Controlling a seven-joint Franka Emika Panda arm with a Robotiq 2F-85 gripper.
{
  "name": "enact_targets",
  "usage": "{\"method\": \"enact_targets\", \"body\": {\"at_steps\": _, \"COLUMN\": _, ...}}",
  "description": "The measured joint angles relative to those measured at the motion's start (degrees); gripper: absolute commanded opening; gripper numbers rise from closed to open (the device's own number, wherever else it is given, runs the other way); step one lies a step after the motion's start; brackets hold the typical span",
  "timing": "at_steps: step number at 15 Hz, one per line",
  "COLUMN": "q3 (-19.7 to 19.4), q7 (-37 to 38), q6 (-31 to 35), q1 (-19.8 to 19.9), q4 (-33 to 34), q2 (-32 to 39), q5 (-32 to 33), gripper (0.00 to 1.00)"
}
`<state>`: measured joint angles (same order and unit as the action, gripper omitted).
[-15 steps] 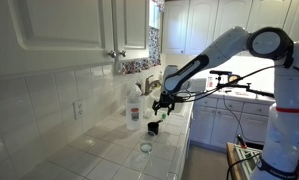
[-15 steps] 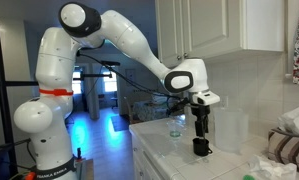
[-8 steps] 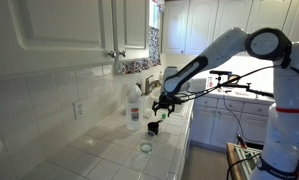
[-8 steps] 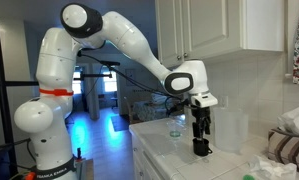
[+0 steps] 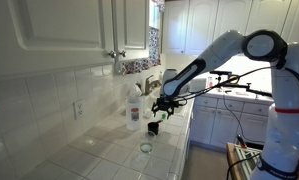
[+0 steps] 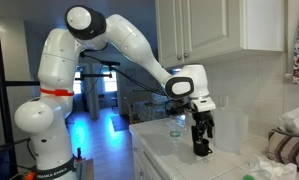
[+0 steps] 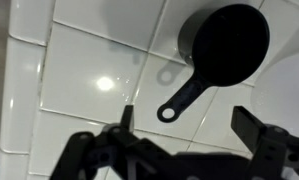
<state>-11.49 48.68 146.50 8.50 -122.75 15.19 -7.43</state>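
Observation:
The gripper turns slightly and then moves down onto the ringed end of the measuring cup's handle (image 7: 172, 109) next, because it slants below its open fingers.
A black measuring cup (image 7: 226, 42) with a long handle ending in a ring lies on the white tiled counter (image 7: 79, 70). In the wrist view it is at the upper right, with its handle pointing down-left between my fingers. My gripper (image 7: 185, 120) is open and empty, just above the handle's end. In both exterior views the gripper (image 5: 160, 109) (image 6: 200, 135) hangs slightly tilted above the cup (image 5: 153, 128) (image 6: 200, 150), still a gap away from it.
A small clear glass (image 5: 145, 147) stands on the counter near the cup. A white bottle (image 5: 135, 106) stands by the tiled wall. A clear glass item (image 6: 177, 124) is behind the gripper. Cloths (image 6: 287, 140) lie at the counter's far end. Cabinets hang above.
My gripper has moved down toward the black cup and now sits just over it. The cup has not moved.

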Motion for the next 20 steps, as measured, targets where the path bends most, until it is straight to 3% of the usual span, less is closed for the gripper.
{"method": "enact_targets", "body": {"at_steps": 9, "q3": 0.0, "q7": 2.7, "q6": 0.1, "q1": -0.2, "q4": 0.0, "q2": 1.4, "q5": -4.1, "gripper": 1.00}}
{"method": "enact_targets", "body": {"at_steps": 20, "q3": -0.3, "q7": 7.6, "q6": 0.1, "q1": -0.2, "q4": 0.8, "q2": 3.2, "q5": -4.3, "gripper": 0.96}}
